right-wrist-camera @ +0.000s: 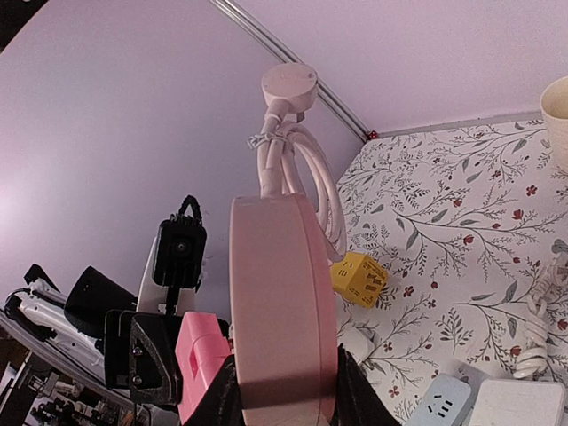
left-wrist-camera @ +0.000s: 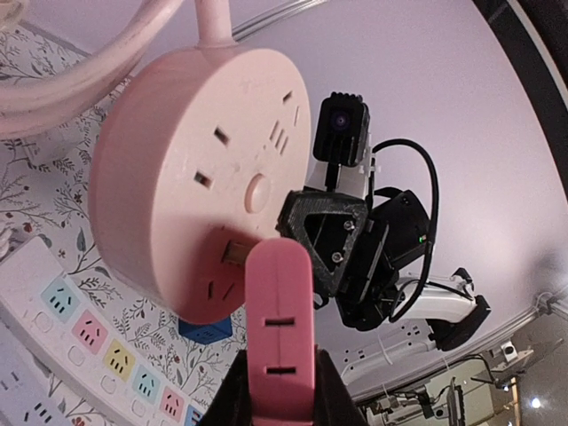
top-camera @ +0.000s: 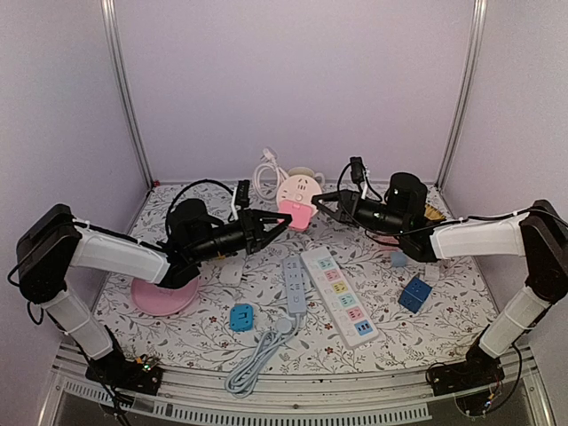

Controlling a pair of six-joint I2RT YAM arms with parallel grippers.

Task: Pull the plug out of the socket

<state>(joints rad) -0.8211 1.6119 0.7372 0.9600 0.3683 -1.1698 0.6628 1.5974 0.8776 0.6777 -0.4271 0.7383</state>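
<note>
Next, my right gripper carries the socket (top-camera: pixel 297 188) down and to the left in the top view and releases it on the bare tabletop by the yellow cube.
A round pale-pink socket (top-camera: pixel 297 188) is held off the table, gripped by its rim in my right gripper (top-camera: pixel 324 200). In the right wrist view the socket (right-wrist-camera: pixel 284 311) stands edge-on between that gripper's (right-wrist-camera: pixel 284 390) jaws. A bright pink plug (top-camera: pixel 295 216) sits at the socket's lower face, gripped by my left gripper (top-camera: pixel 271 224). In the left wrist view the plug (left-wrist-camera: pixel 280 328) is clamped in the left gripper (left-wrist-camera: pixel 280 395), and a metal prong (left-wrist-camera: pixel 232 253) shows between plug and socket (left-wrist-camera: pixel 200 177). I cannot tell whether the prong is still inside.
A white multicolour power strip (top-camera: pixel 337 295) and a grey one (top-camera: pixel 294 284) with its cord lie at centre. A blue cube (top-camera: pixel 414 293), cyan adapter (top-camera: pixel 241 316), pink plate (top-camera: pixel 164 297) and yellow cube (right-wrist-camera: pixel 358 279) lie around, and the socket's white coiled cable (top-camera: pixel 266 173) is held up in the air with the socket.
</note>
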